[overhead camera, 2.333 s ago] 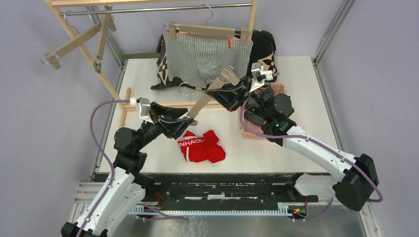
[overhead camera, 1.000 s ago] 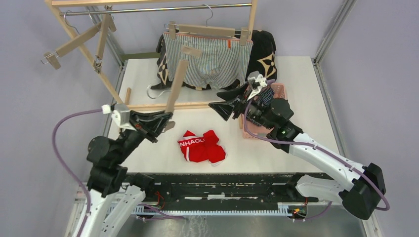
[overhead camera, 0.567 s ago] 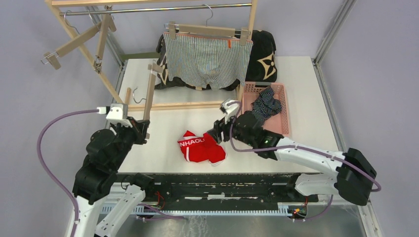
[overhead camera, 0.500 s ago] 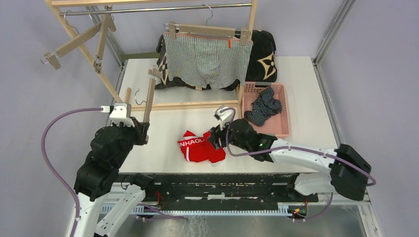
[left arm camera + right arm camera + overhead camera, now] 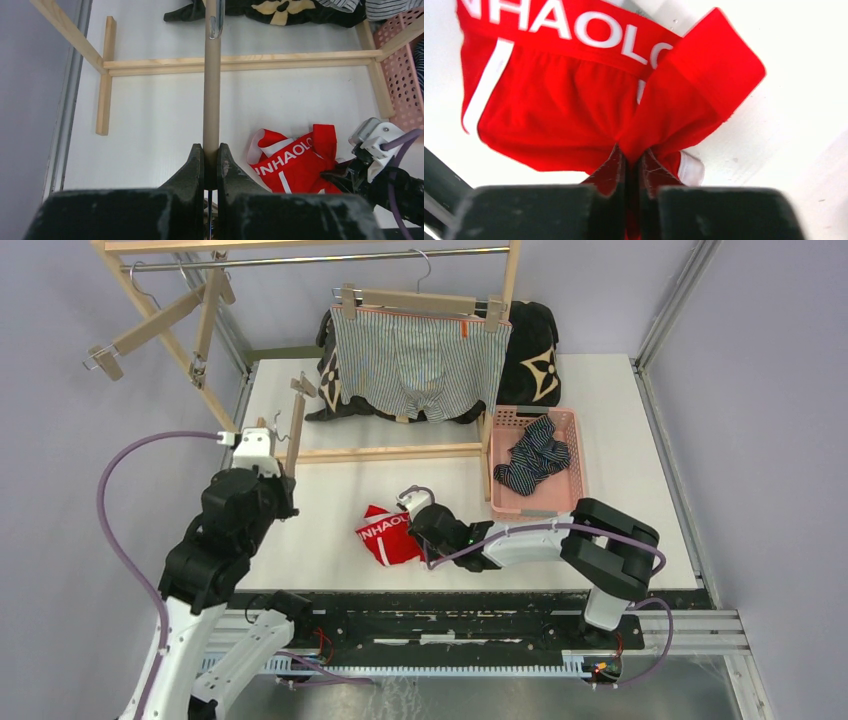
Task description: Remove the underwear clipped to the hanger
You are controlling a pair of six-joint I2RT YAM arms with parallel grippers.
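I should move my left gripper up and outward, hook the wooden hanger over the rack bar's bare part (image 5: 249,262) and let go of it, because that part is above and outward of the gripper.
The red underwear (image 5: 385,538) lies crumpled on the white table, and my right gripper (image 5: 631,156) is shut on a fold of it (image 5: 574,100) at its right edge (image 5: 413,534). My left gripper (image 5: 211,156) is shut on the bar of an empty wooden hanger (image 5: 212,85), holding it upright near the rack's left foot (image 5: 294,425). The grey-and-white pinstriped underwear (image 5: 418,358) hangs clipped to a wooden hanger (image 5: 420,300) on the rail. The navy striped underwear (image 5: 532,458) lies in the pink basket (image 5: 576,465).
A wooden rack with a metal rail (image 5: 320,258) spans the back, its floor bars (image 5: 380,452) across the table. A black floral cushion (image 5: 535,350) sits behind the pinstriped pair. Two more empty hangers (image 5: 150,325) hang at the rail's left end.
My right arm came down from beside the basket to the red underwear and closed on it. My left arm swung the empty hanger leftward toward the rack's left side.
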